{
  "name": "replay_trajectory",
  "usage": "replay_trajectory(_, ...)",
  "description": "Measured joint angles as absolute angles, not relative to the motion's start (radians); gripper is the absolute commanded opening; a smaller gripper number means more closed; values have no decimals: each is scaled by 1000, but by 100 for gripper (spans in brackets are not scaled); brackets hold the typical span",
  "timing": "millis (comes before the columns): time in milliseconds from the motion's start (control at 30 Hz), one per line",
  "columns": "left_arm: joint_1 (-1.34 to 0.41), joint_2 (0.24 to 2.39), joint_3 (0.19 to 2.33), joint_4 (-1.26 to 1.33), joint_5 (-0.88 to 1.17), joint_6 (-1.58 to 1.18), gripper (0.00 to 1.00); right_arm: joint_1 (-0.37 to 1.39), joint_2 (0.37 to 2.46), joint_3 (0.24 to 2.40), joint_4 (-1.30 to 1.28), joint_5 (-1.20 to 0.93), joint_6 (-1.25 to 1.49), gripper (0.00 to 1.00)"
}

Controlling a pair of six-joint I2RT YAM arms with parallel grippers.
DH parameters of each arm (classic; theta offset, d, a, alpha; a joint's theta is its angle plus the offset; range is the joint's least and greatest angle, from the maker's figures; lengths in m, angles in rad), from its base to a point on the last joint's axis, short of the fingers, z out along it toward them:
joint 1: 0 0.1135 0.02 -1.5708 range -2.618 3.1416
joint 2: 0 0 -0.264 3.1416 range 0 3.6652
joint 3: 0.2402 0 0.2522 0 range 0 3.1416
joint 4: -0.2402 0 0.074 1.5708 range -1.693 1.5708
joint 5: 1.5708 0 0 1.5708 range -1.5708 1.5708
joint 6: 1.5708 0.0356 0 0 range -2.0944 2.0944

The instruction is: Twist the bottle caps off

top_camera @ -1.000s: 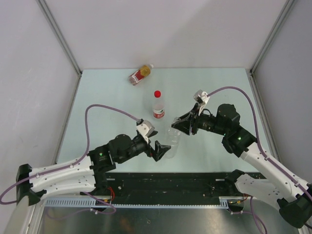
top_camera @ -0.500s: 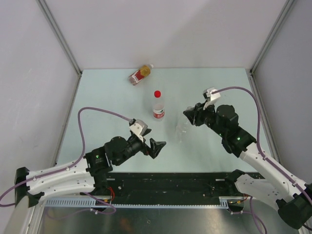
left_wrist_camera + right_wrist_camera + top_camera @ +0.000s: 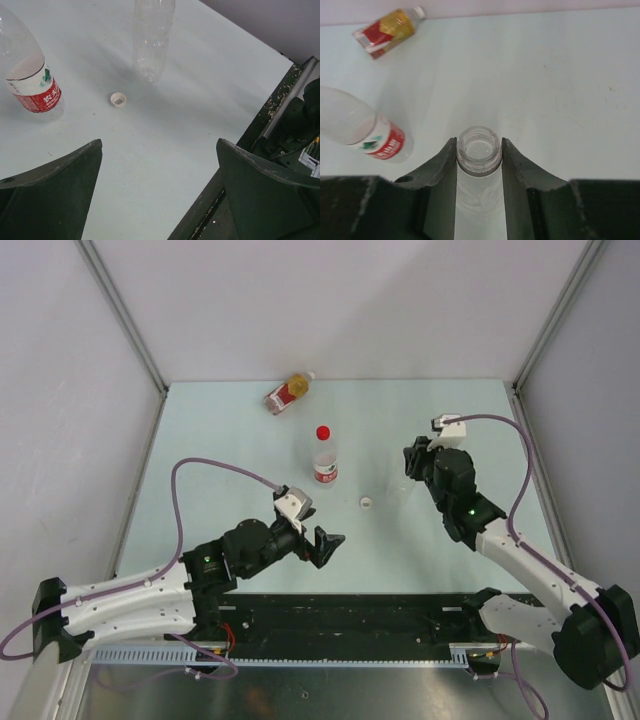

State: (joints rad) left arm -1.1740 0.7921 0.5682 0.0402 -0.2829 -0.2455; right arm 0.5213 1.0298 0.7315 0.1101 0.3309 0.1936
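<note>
My right gripper will lower the uncapped clear unlabelled bottle (image 3: 479, 150) upright onto the tabletop, then open.
My right gripper (image 3: 412, 462) (image 3: 479, 146) is shut on the open neck of the clear unlabelled bottle (image 3: 479, 150) (image 3: 152, 40), which hangs upright with no cap on it. A white cap (image 3: 367, 503) (image 3: 118, 99) lies loose on the table between the arms. The labelled bottle (image 3: 324, 462) (image 3: 30, 75) (image 3: 370, 135) stands mid-table with its red cap (image 3: 323, 432) on. The amber bottle (image 3: 288, 392) (image 3: 387, 25) lies at the back, its white cap (image 3: 420, 11) on. My left gripper (image 3: 328, 543) (image 3: 160, 142) is open and empty, near the front edge.
A black rail (image 3: 350, 615) (image 3: 280, 115) runs along the near edge of the table, close under my left gripper. Grey enclosure walls (image 3: 120, 330) close off the table at the back and on both sides.
The right arm has swung right and back, carrying the clear bottle away from the left gripper. The white cap now lies on the table. The left gripper stayed open and shifted only slightly.
</note>
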Motion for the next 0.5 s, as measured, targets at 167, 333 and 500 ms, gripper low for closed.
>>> replay_trajectory(167, -1172, 792, 566, 43, -280, -245, 99, 519, 1097, 689, 153, 397, 191, 3)
replay_trajectory(333, -1170, 791, 557, 43, -272, -245, 99, 519, 1107, 662, 192, 431, 210, 12)
replay_trajectory(500, -1169, 791, 555, 43, -258, -245, 99, 517, 1088, 643, 204, 434, 224, 38)
